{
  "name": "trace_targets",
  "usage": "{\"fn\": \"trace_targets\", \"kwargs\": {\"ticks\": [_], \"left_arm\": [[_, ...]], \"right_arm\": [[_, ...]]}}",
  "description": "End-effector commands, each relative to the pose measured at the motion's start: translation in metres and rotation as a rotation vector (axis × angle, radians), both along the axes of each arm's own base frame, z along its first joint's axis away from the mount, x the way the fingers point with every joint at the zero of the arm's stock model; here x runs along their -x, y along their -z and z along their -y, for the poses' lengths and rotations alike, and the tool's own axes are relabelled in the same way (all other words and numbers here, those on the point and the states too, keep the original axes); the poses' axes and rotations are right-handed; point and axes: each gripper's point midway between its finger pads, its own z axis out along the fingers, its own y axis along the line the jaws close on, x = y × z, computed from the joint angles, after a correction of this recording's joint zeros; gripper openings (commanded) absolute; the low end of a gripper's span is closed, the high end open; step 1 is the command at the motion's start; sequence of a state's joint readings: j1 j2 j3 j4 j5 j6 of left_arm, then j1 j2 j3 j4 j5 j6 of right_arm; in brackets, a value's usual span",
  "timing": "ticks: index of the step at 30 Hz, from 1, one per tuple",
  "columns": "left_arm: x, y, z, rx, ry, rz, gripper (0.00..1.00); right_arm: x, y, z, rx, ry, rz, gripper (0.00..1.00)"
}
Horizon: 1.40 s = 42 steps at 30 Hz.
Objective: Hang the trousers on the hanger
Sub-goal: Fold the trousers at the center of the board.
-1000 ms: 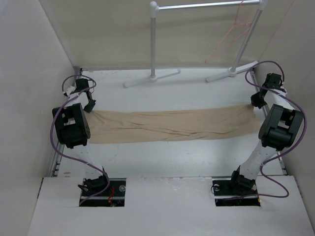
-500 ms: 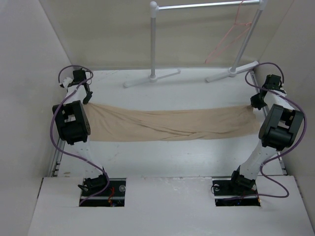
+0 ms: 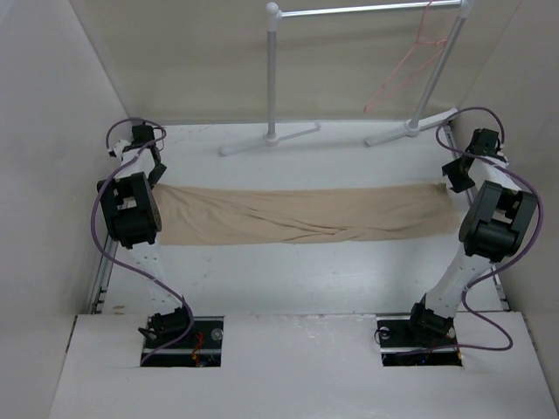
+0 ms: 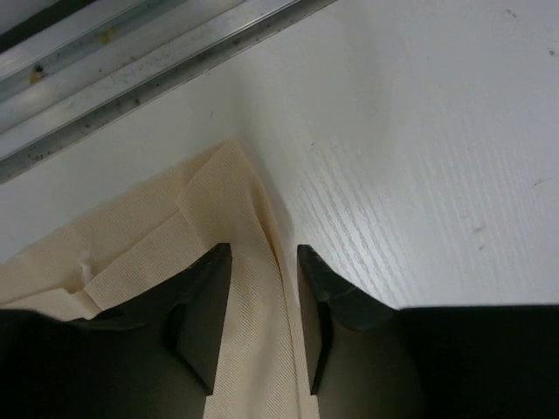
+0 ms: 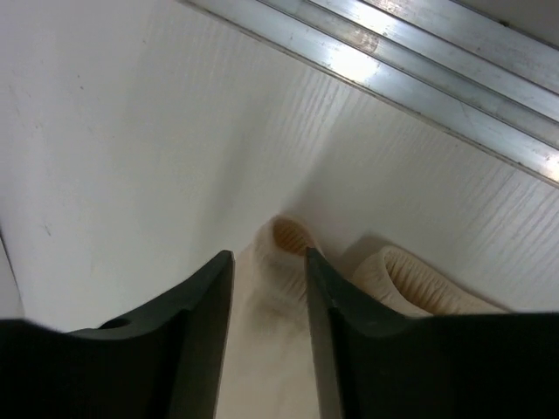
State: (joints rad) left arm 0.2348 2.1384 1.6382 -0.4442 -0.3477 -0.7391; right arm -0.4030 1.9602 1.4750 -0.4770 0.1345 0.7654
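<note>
The trousers' edge beside the small fold stands up open toward the near side, so the robot's right gripper should next shift back along the trousers' end, onto its near corner.
The beige trousers lie stretched flat across the table from left to right. My left gripper stands over their left end. In the left wrist view its jaws are open, with a flat corner of the trousers lying loose between and beside them. My right gripper is at the right end. It is also open, astride a small raised fold of the trousers. The pinkish-red hanger hangs from the rack's bar at the back right, far from both grippers.
The white tube rack stands at the back, its feet on the table behind the trousers. Metal rails run along the table's side edges, close to each gripper. Side walls hem in both arms.
Both grippers have opened and let go of the trousers' ends. The left gripper first drew its end outward and back, so the cloth now lies flatter and straighter.
</note>
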Motion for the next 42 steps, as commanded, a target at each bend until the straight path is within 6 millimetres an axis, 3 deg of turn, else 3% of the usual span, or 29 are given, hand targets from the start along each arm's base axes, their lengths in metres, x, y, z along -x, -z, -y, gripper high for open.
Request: {"fn": "trace_targets", "kwargs": {"ticks": [1, 4, 7, 11, 14, 18, 21, 24, 28, 32, 36, 39, 42], "left_arm": [[0.005, -0.046, 0.000, -0.046, -0.003, 0.068, 0.42], [0.020, -0.072, 0.018, -0.047, 0.020, 0.132, 0.49], [0.034, -0.085, 0.070, -0.038, 0.120, 0.174, 0.50], [0.060, -0.083, 0.157, -0.013, 0.292, 0.188, 0.49], [0.082, -0.077, 0.209, 0.024, 0.412, 0.183, 0.49], [0.106, -0.072, 0.241, 0.070, 0.504, 0.191, 0.49], [0.117, -0.065, 0.252, 0.121, 0.537, 0.193, 0.49], [0.121, -0.060, 0.260, 0.156, 0.547, 0.193, 0.48], [0.122, -0.065, 0.266, 0.176, 0.564, 0.207, 0.48], [0.122, -0.077, 0.257, 0.175, 0.540, 0.235, 0.47], [0.123, -0.084, 0.242, 0.170, 0.504, 0.252, 0.47], [0.122, -0.094, 0.237, 0.167, 0.496, 0.276, 0.47], [0.119, -0.102, 0.242, 0.167, 0.509, 0.286, 0.47]], "right_arm": [[-0.018, -0.044, -0.001, 0.063, -0.026, 0.103, 0.54], [-0.003, -0.063, -0.005, 0.091, -0.017, 0.121, 0.69], [0.027, -0.062, -0.012, 0.080, 0.024, 0.118, 0.75], [0.071, -0.040, -0.026, 0.012, 0.071, 0.113, 0.74], [0.100, -0.018, -0.038, -0.012, 0.067, 0.064, 0.78], [0.126, 0.003, -0.042, -0.045, 0.078, 0.028, 0.84], [0.125, 0.015, -0.051, -0.098, 0.047, 0.010, 0.89], [0.106, 0.017, -0.048, -0.127, 0.075, 0.052, 0.89], [0.086, 0.022, -0.046, -0.163, 0.119, 0.051, 0.79], [0.077, 0.024, -0.046, -0.194, 0.182, 0.066, 0.52], [0.075, 0.022, -0.039, -0.184, 0.220, 0.078, 0.16], [0.082, -0.006, -0.020, -0.058, 0.248, 0.111, 0.09], [0.094, -0.057, 0.008, 0.080, 0.283, 0.163, 0.09]]}}
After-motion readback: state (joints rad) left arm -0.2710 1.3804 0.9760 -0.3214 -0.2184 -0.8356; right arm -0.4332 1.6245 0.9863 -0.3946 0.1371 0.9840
